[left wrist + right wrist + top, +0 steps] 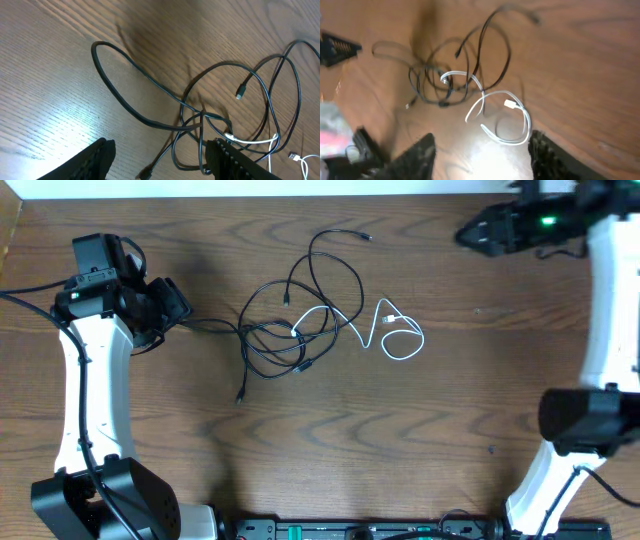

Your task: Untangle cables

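Note:
The white cable (pixel 400 335) lies free between its coil and the black tangle, so I need to move my right gripper to the left in the overhead view, then lower it to the cable there.
Long black cables (pixel 290 330) lie tangled in loops at the table's middle, with a shorter white cable (pixel 400 335) woven into their right side and coiled beside them. My left gripper (pixel 175 305) is open and empty at the left edge of the tangle; its wrist view shows the black loops (pixel 200 115) just ahead of the fingers (pixel 160 160). My right gripper (pixel 470 232) is open and empty, raised at the far right; its blurred wrist view shows the white cable (pixel 505 115) and the black cables (pixel 445 80) beyond the fingers (pixel 480 155).
Thicker black robot wires (pixel 20 295) run off the left edge by the left arm. The right arm's base (pixel 585 415) stands at the right. A black rail (pixel 360 530) runs along the front edge.

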Controlling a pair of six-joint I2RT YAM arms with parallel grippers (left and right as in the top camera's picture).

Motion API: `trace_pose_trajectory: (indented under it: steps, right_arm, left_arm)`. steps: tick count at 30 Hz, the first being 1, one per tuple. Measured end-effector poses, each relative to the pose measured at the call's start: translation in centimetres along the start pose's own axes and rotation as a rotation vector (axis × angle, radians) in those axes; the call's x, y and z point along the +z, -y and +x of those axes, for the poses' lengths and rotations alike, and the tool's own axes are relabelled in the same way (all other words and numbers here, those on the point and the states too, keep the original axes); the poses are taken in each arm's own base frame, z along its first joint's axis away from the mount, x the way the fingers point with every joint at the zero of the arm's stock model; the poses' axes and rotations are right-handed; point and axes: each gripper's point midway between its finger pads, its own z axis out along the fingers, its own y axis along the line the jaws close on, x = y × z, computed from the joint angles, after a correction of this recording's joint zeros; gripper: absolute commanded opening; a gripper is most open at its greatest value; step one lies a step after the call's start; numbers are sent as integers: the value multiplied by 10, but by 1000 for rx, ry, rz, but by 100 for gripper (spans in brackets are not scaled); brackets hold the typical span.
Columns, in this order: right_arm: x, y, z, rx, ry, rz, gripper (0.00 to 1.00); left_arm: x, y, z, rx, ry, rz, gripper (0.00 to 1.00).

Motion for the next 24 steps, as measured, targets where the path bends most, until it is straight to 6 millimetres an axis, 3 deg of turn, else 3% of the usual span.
trace_pose_trajectory:
  steps: [8,12,19,24]
  right_arm:
    - [89,-23,26,21,-230,30,56]
    - [120,-28,47,56,-345,75,56]
    - [119,-32,72,114,-454,166,56]
    - [118,-27,77,142,-477,238,57]
  left_arm:
    - [2,8,3,20,-5,8,64]
    - [8,6,4,18,-19,2,64]
    - [16,4,6,14,-41,-6,64]
    - [16,4,5,14,-38,-5,64]
